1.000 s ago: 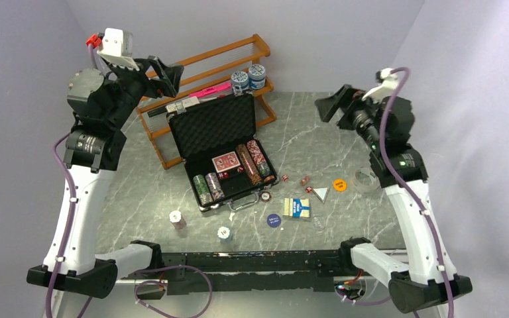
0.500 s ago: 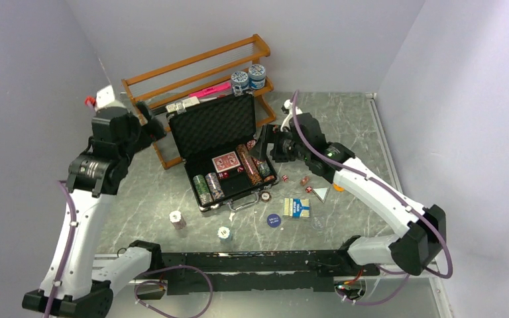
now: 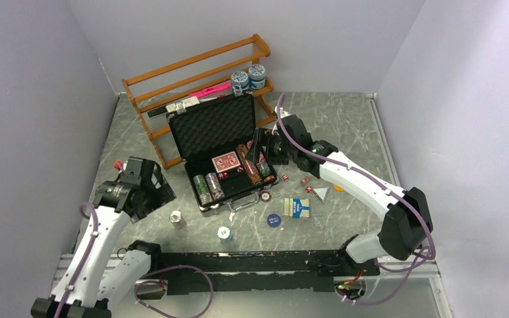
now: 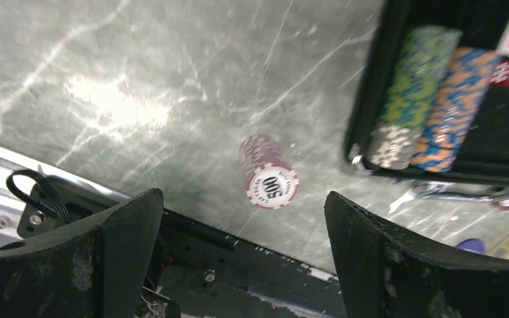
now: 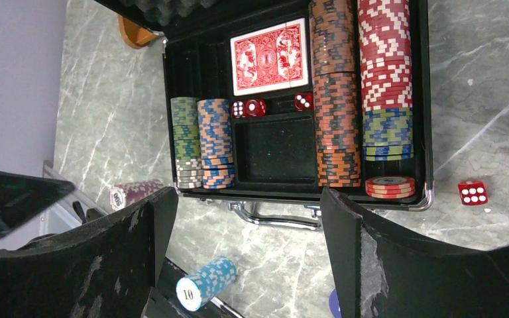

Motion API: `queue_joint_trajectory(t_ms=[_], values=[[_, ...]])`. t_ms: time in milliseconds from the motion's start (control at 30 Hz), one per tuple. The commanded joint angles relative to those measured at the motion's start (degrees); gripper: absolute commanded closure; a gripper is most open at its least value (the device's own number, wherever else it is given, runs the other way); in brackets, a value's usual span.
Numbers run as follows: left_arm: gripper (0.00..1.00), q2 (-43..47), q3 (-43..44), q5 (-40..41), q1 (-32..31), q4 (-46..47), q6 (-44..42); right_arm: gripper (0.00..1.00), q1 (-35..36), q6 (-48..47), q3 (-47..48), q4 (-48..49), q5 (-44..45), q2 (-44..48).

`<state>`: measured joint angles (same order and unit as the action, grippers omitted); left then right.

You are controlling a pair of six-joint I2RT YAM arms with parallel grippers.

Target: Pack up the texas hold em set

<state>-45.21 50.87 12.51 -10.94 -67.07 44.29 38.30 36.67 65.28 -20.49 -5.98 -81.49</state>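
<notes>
The purple chip stack [image 4: 266, 169] is below the left gripper and to its right in the top view, so the robot will next move the left gripper down and across, astride the stack.
The black briefcase [image 3: 213, 126] lies open in the middle of the table, with a red card deck [image 5: 268, 56], several chip stacks [image 5: 335, 93] and red dice [image 5: 254, 107] inside. One middle compartment [image 5: 282, 147] is bare. My left gripper [image 3: 161, 193] is open low over the table, just left of a purple chip stack [image 4: 270, 173] marked 500. My right gripper [image 3: 255, 147] is open and empty above the case's right side. A blue chip stack [image 5: 205, 281] marked 10 lies in front of the case handle [image 5: 275, 218]. A blue deck [image 3: 297, 208], a blue disc [image 3: 274, 220], an orange disc [image 3: 339, 185] and loose dice [image 3: 303, 179] lie to the right.
The orange wooden rack [image 3: 199, 66] stands behind the case, with two blue-and-white jars [image 3: 248, 78] on it. A white triangle [image 3: 321, 193] lies by the dice. A small chip stack [image 3: 266, 195] sits by the case's front right corner. The arms' black base rail [image 3: 252, 262] runs along the near edge.
My left arm has swung down from rack height to low over the front left of the table by the purple stack. My right arm came from the far right to over the case.
</notes>
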Motion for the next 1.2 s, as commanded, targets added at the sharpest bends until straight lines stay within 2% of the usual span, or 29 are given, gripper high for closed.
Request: queue_joint_trajectory(t_ms=[0, 267, 433, 733, 1000, 1100, 1167], values=[[0.05, -0.9, -4.8, -5.1, 0.0, 1.4, 0.6, 0.17, 0.2, 0.6, 0.0, 2.5, 0.9, 1.3], [0.11, -4.8, -10.3, -8.2, 0.0, 11.7, 0.1, 0.17, 0.2, -1.3, -2.4, 2.7, -0.9, 3.2], [0.27, -7.3, -13.0, -11.4, 0.0, 15.5, -0.3, 0.17, 0.2, -1.7, -2.7, 2.0, 0.1, 4.3], [0.40, -10.3, -14.6, -12.1, 0.0, 14.1, -0.1, 0.17, 0.2, -0.8, -4.4, 2.1, 0.2, 5.6], [0.41, -11.0, -16.0, -12.7, -0.1, 13.3, 2.1, 0.17, 0.2, -1.3, -5.0, 1.9, 1.1, 5.4], [0.53, -11.4, -15.6, -12.7, -0.1, 13.5, 1.6, 0.17, 0.2, -1.2, -5.3, 2.3, 0.8, 5.4], [0.69, -10.7, -14.0, -11.9, -0.1, 12.9, 1.3, 0.17, 0.2, -1.2, -5.3, 2.4, 0.9, 5.5]])
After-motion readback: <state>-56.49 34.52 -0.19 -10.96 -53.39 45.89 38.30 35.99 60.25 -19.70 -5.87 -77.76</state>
